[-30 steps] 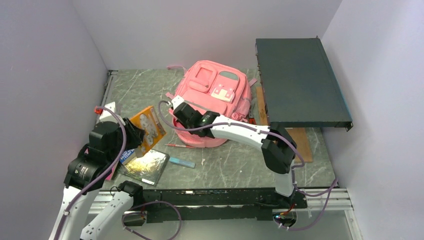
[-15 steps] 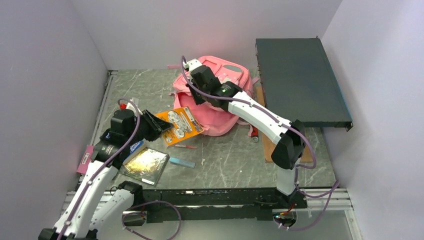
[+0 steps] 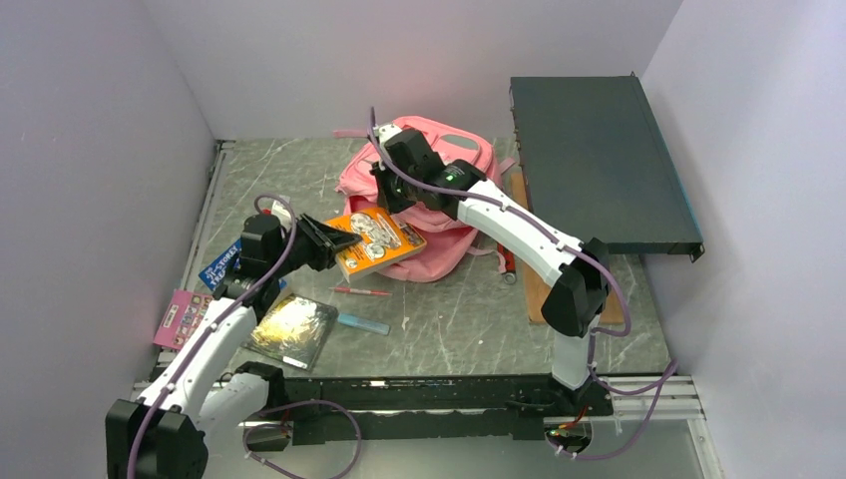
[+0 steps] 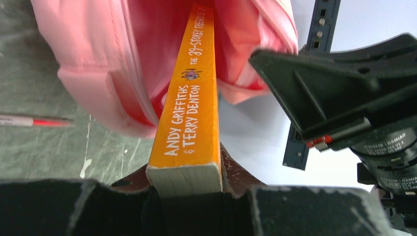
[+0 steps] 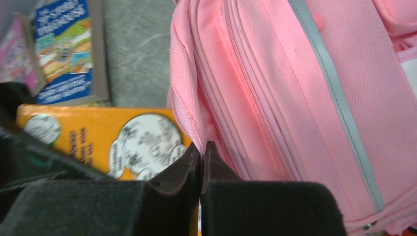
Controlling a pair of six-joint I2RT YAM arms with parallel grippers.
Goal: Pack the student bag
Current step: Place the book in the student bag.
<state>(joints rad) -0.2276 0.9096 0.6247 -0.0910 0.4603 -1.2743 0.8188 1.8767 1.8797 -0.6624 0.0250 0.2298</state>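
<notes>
The left gripper will push into the bag's pink opening, to its right in the top view, and release, as the orange book (image 3: 377,239) still sticks out.
The student bag (image 3: 439,244), pink with grey trim, lies at the back middle of the table. My right gripper (image 3: 384,190) is shut on a fold of fabric beside a zip at the bag's left edge (image 5: 189,110), with the fabric pinched between the jaws (image 5: 201,150). My left gripper (image 3: 334,244) is shut on the near end of an orange book (image 3: 377,239). In the left wrist view the book's spine (image 4: 192,98) runs away from the fingers (image 4: 184,167), and its far end sits inside the bag's pink opening (image 4: 98,64).
A dark rack (image 3: 599,165) overhangs the right side, with a wooden board (image 3: 539,284) under it. A blue book (image 3: 221,264), a pink book (image 3: 182,317), a shiny packet (image 3: 291,329), a red pen (image 3: 361,291) and a light blue stick (image 3: 363,324) lie at the front left.
My left gripper has carried the orange book rightward to the bag's mouth. My right gripper has moved from the bag's near side up to its left edge, lifting the fabric.
</notes>
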